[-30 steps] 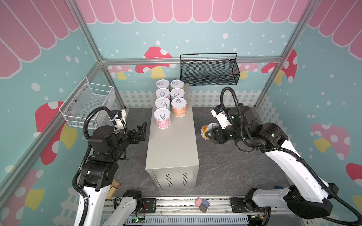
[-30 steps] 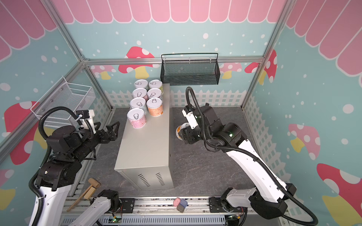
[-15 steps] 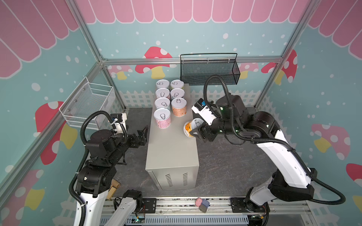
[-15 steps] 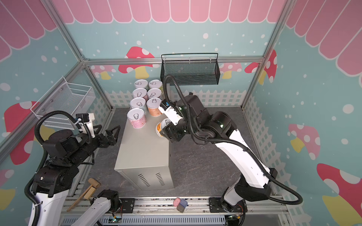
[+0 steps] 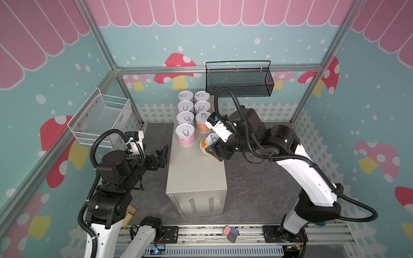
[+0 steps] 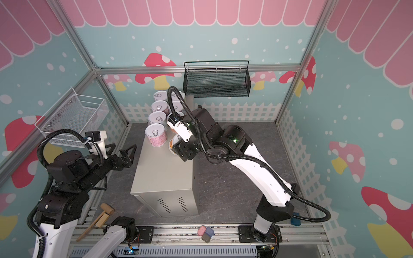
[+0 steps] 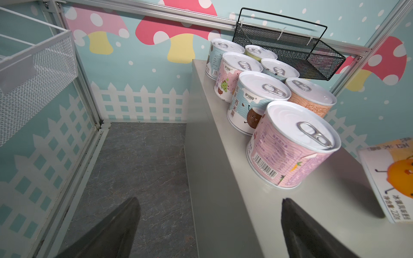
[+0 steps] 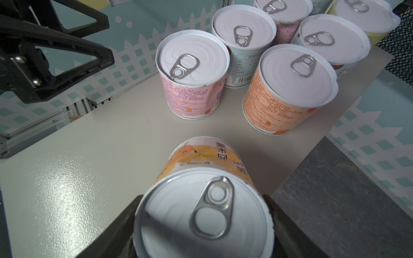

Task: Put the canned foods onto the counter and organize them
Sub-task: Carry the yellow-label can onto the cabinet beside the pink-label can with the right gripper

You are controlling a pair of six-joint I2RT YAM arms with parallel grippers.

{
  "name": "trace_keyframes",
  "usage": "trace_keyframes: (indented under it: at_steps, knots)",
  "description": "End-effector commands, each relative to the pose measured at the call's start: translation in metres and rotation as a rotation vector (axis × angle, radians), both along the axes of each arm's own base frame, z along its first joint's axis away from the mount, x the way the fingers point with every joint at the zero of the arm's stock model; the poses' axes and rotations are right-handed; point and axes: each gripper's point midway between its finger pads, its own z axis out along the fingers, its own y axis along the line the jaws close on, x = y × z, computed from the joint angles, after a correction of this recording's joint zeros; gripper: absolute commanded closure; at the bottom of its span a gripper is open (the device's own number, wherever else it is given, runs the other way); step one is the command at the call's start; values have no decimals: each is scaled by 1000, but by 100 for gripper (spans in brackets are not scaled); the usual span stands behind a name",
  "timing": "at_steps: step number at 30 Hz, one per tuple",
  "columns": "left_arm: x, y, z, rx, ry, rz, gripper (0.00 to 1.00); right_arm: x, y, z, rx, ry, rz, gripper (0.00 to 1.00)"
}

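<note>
The yellow-orange can [image 8: 204,212] leans. My right gripper will next ease outward, stand it upright on the bare counter in front of the orange can and then let it go.
The counter [image 5: 196,172] is a tall beige box in the middle of the floor. Several cans stand in two rows at its far end; nearest are a pink can [image 5: 185,135] and an orange can [image 5: 203,124]. My right gripper [image 5: 212,148] is shut on a yellow-orange can [image 8: 204,212], held tilted over the counter's right edge just in front of the orange can [image 8: 288,89]. I cannot tell whether its base touches the top. My left gripper [image 5: 162,154] stands open and empty beside the counter's left side [image 7: 209,201].
A black mesh basket [image 5: 239,81] hangs on the back wall just behind the cans. A white mesh basket [image 5: 100,118] hangs on the left wall. A wooden mallet [image 6: 98,220] and small pink and blue pieces [image 5: 230,231] lie by the front rail.
My right arm has carried the yellow-orange can leftward from over the floor to the counter's right edge. The left gripper has drifted slightly lower and stayed open.
</note>
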Motion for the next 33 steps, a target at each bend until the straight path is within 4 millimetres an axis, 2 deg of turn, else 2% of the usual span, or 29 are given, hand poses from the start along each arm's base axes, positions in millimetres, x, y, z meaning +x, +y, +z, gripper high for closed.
trace_keyframes:
  at_steps: [1,10,14,19,26,30,33]
  knots:
    - [-3,1,-1,8,-9,3,1,5,0,-10,-56,-7,-12,25]
    - [-3,2,-3,10,-12,5,1,12,8,-1,-24,-39,-24,19]
    - [-4,2,-2,14,-15,6,1,14,8,2,-15,-49,-29,19]
    - [-3,3,-2,14,-17,7,1,19,9,0,-23,-64,-40,25]
    - [-3,3,-4,16,-16,8,1,37,25,0,5,-105,-71,25]
    - [-2,2,-7,16,-10,7,1,44,29,6,30,-127,-90,16]
    - [0,1,-8,12,-6,0,1,46,14,28,88,-155,-130,8]
